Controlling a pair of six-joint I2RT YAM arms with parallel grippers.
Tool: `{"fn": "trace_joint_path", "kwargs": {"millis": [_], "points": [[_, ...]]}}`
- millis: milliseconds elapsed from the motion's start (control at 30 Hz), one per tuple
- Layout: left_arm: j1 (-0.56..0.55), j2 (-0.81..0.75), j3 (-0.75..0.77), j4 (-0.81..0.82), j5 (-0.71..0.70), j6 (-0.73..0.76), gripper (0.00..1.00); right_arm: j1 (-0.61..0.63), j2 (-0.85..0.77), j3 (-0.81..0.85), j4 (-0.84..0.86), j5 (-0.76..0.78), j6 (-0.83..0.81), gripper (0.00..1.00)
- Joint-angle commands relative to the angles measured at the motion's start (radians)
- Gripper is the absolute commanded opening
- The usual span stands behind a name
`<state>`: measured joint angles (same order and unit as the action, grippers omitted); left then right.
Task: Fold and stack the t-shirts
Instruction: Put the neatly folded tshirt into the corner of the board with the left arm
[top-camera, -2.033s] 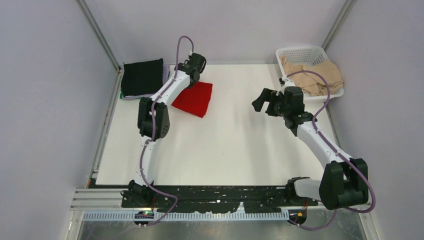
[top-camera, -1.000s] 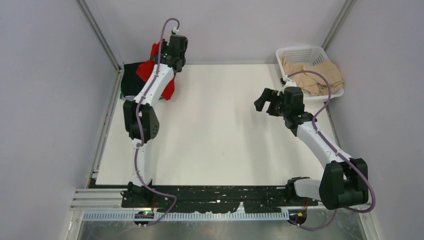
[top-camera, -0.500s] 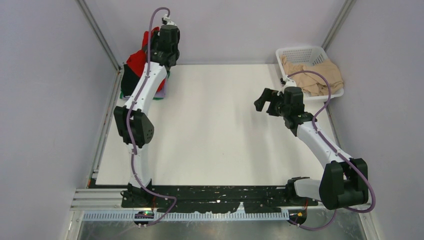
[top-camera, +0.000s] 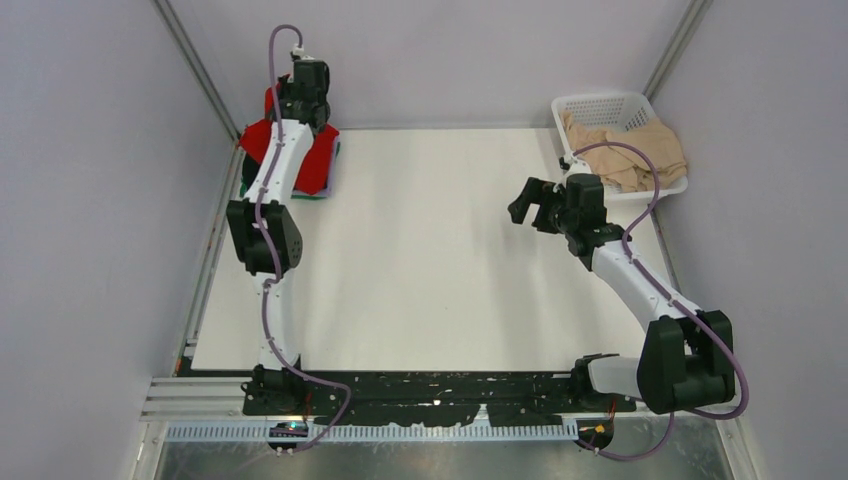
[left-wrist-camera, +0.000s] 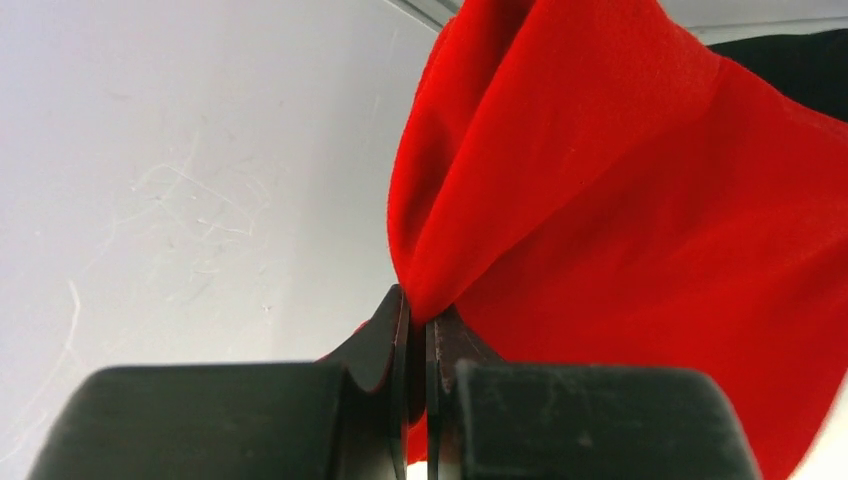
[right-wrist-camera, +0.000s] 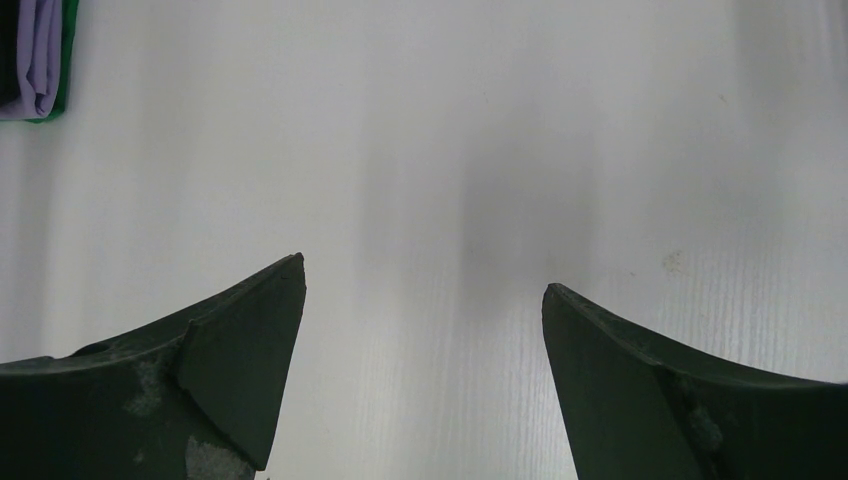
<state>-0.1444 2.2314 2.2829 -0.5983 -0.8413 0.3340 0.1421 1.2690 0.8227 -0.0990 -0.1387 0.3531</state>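
The pinched fold of the red t-shirt still hangs raised above the stack of folded shirts, so my left gripper should lower the fold toward them.
My left gripper is at the far left corner, shut on the folded red t-shirt, which drapes over the stack of folded shirts there. In the left wrist view the jaws pinch a fold of the red t-shirt, with a black shirt behind it. Green and lavender edges of the stack show under the red cloth; they also show in the right wrist view. My right gripper is open and empty above the table's right half. Beige t-shirts lie in the basket.
The white lattice basket stands at the far right corner. Grey walls close in the table at the back and both sides. The white tabletop stretches between the arms.
My left gripper has carried the red t-shirt from the table left and back over the stack in the corner. The right arm has stayed still.
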Motion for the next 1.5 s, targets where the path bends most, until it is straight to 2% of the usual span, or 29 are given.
{"fn": "trace_joint_path", "kwargs": {"millis": [0, 400, 433, 467, 500, 533, 567, 667, 800, 900, 1000, 1100, 1200, 1300, 1467], "points": [[0.064, 0.044, 0.096, 0.005, 0.041, -0.077, 0.00, -0.003, 0.007, 0.023, 0.018, 0.023, -0.011, 0.95], [0.219, 0.148, 0.154, -0.035, 0.233, -0.313, 0.00, -0.003, 0.018, 0.028, 0.022, 0.028, -0.006, 0.95], [0.229, 0.152, 0.155, -0.040, 0.242, -0.325, 0.09, -0.003, 0.020, 0.028, 0.025, 0.028, -0.006, 0.95], [0.243, 0.154, 0.154, -0.043, 0.251, -0.363, 0.31, -0.003, 0.021, 0.029, 0.025, 0.028, -0.006, 0.95], [0.251, 0.155, 0.156, -0.048, 0.263, -0.382, 0.65, -0.003, 0.024, 0.029, 0.024, 0.028, -0.006, 0.95], [0.257, 0.150, 0.156, -0.058, 0.273, -0.406, 0.94, -0.003, 0.028, 0.033, 0.023, 0.027, -0.005, 0.95], [0.260, 0.141, 0.155, -0.064, 0.279, -0.420, 0.99, -0.002, 0.031, 0.035, 0.022, 0.026, -0.006, 0.95], [0.260, 0.090, 0.140, -0.074, 0.332, -0.447, 1.00, -0.002, 0.038, 0.039, 0.017, 0.019, -0.005, 0.95], [0.246, -0.024, 0.051, -0.047, 0.490, -0.469, 1.00, -0.003, 0.039, 0.036, 0.020, 0.015, -0.002, 0.95], [0.218, -0.111, -0.083, 0.032, 0.637, -0.414, 1.00, -0.002, 0.035, 0.030, 0.021, 0.013, -0.004, 0.95], [0.179, -0.141, -0.143, 0.051, 0.734, -0.311, 1.00, -0.003, 0.032, 0.026, 0.023, 0.014, -0.007, 0.95], [0.119, -0.117, -0.140, 0.025, 0.705, -0.194, 1.00, -0.003, 0.028, 0.022, 0.024, 0.015, -0.011, 0.95], [0.088, -0.051, -0.065, -0.049, 0.672, -0.142, 0.97, -0.003, 0.027, 0.021, 0.020, 0.017, -0.015, 0.95], [0.081, 0.021, 0.012, -0.123, 0.681, -0.131, 0.87, -0.002, 0.030, 0.021, 0.022, 0.019, -0.016, 0.95], [0.080, 0.057, 0.005, -0.121, 0.716, -0.130, 0.83, -0.003, 0.037, 0.021, 0.023, 0.020, -0.018, 0.95]]}}
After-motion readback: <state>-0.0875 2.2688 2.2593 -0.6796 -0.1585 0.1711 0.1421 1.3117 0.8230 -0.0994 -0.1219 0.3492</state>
